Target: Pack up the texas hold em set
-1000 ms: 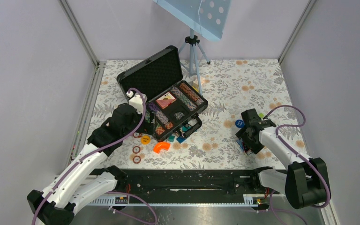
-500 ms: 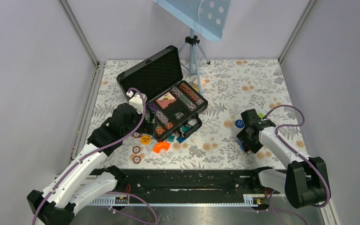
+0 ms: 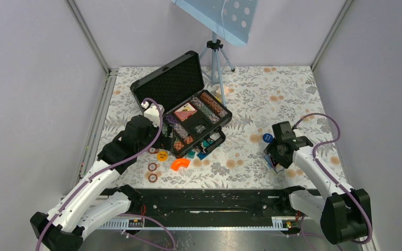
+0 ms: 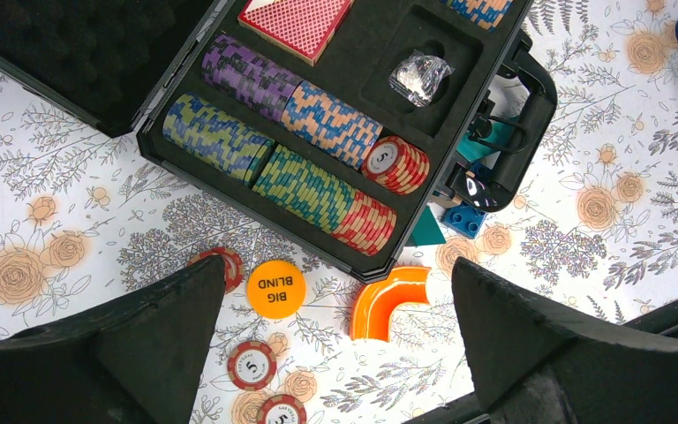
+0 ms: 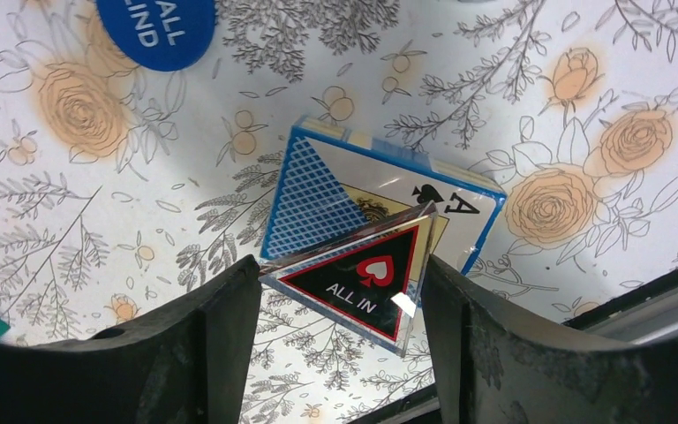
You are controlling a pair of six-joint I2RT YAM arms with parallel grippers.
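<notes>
The red deck [image 3: 185, 111] is uncovered, outward of my right gripper and to its left in the top view. I will carry the marker onto it and let go.
The black case [image 3: 170, 86] lies open at the back left, with rows of striped chips [image 4: 318, 185] and a red deck [image 4: 296, 22] inside. My left gripper [image 4: 335, 283] is open and empty above the loose pieces in front of the case: an orange BIG BLIND chip [image 4: 275, 288] and three red chips [image 4: 252, 364]. My right gripper [image 5: 340, 283] is shut on a clear triangular ALL IN marker [image 5: 362, 274], held just above the blue card deck [image 5: 318, 190] on the table. A blue SMALL BLIND chip [image 5: 157, 31] lies beyond it.
An orange curved piece [image 4: 388, 300] lies by the case's front corner. Teal and blue blocks [image 4: 463, 219] sit under the case handle [image 4: 534, 97]. A tripod [image 3: 215, 55] stands behind the case. Walls close in the table on three sides.
My right arm has risen a little, with the triangle between its fingers. The left arm has not moved.
</notes>
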